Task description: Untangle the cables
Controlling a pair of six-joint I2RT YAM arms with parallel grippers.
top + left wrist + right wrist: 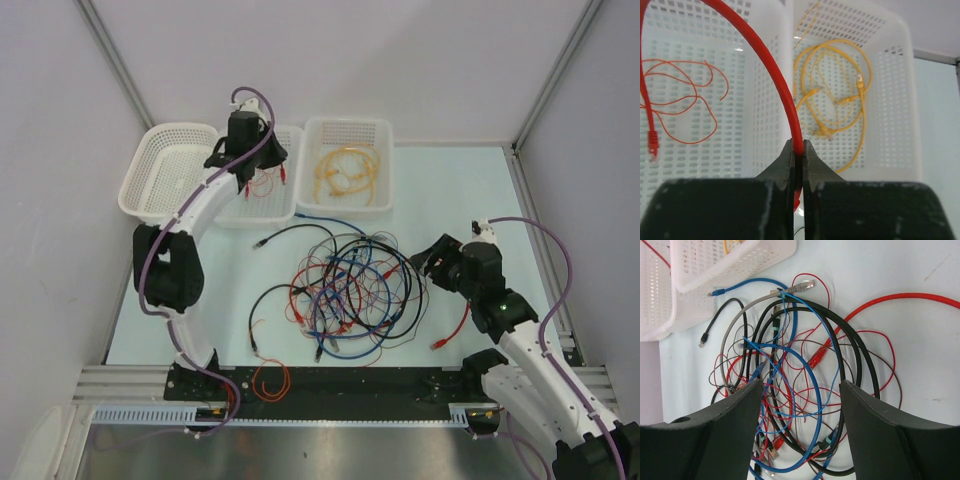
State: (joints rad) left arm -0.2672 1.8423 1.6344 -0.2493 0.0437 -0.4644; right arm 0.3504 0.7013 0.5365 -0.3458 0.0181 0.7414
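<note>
The left gripper will next lower into the middle basket and let go of the thick red cable [775, 75], because the bottom of the basket below it already holds thin red wire.
A tangle of red, blue, black and grey cables [350, 290] lies in the middle of the table. My left gripper [247, 150] hangs over the middle basket [282, 205]. It is shut on a thick red cable [775, 75], which arcs up from its tips [798, 149] and ends in a red plug [652, 142]. Thin red wire [685, 105] lies in that basket. My right gripper [432, 262] is open and empty at the right edge of the tangle. In the right wrist view its tips [800, 385] frame the tangle [790, 380] from above.
Three white mesh baskets stand at the back: an empty left one [165, 170], the middle one, and a right one [385, 135] holding yellow cables [345, 172]. An orange cable [270, 380] lies at the front edge. A red cable [455, 325] trails right of the tangle.
</note>
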